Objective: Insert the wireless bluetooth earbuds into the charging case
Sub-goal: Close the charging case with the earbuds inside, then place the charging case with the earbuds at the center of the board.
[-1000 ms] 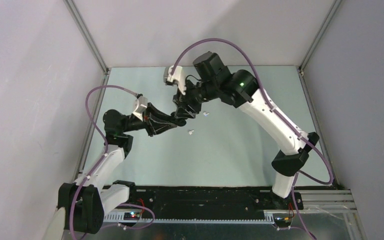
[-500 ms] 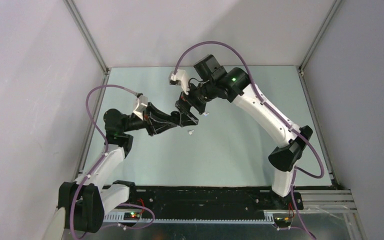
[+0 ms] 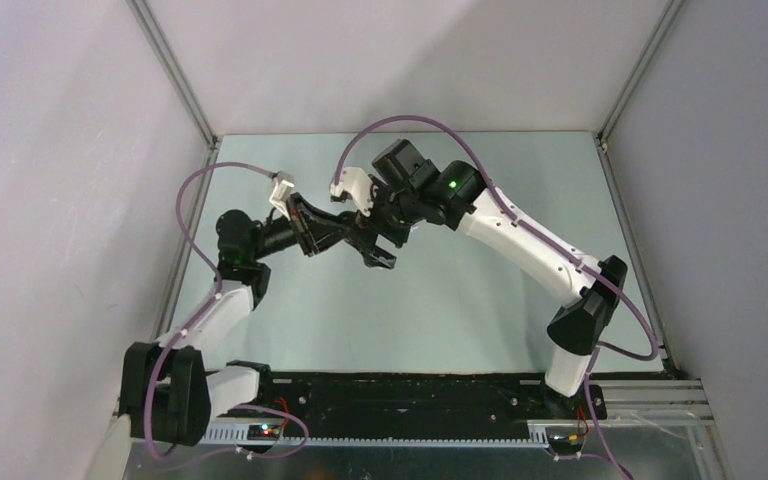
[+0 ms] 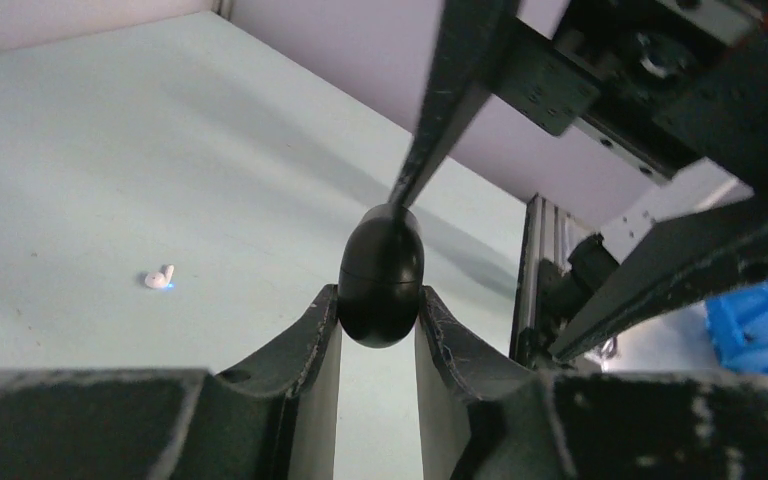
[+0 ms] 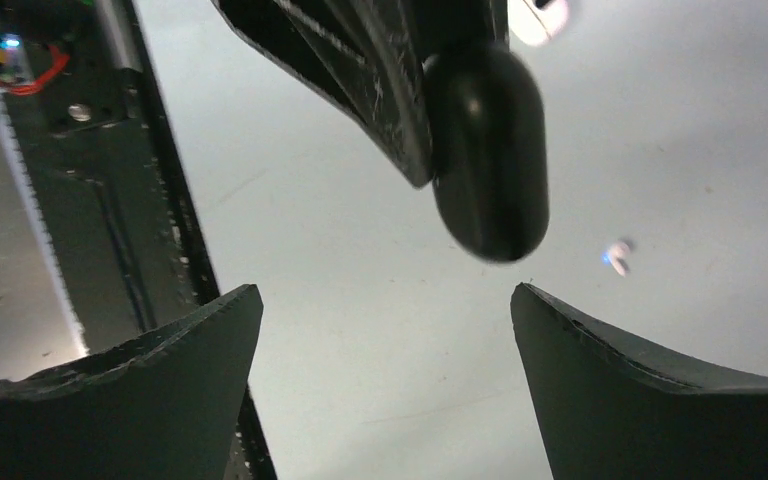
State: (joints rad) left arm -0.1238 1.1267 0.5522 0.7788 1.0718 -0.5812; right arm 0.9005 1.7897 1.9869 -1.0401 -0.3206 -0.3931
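Observation:
My left gripper holds the charging case above the table and needs to tilt downward and lower it onto bare tabletop (image 3: 357, 272) (image 4: 378, 398), while my right gripper stays open and empty.
The charging case (image 4: 381, 275) shows here as a black oval shell with a seam round its middle. My left gripper (image 4: 380, 312) is shut on it, one finger on each side, and holds it above the table. One white earbud (image 4: 159, 278) lies on the table to the left, a blue light beside it. In the right wrist view the case (image 5: 488, 150) hangs ahead of my right gripper (image 5: 385, 335), which is open wide with nothing between its fingers. The earbud (image 5: 617, 255) lies beyond. From above both grippers (image 3: 372, 245) meet at mid-table and hide the case and earbuds.
The pale green table (image 3: 460, 310) has grey walls on three sides. A black rail (image 3: 410, 395) with the arm bases runs along the near edge. A blurred white bit (image 5: 550, 12) shows at the top of the right wrist view.
My right gripper has opened wide and shifted left over the left gripper. The left arm has moved slightly back with the case, and the right gripper covers both earbuds in the top view.

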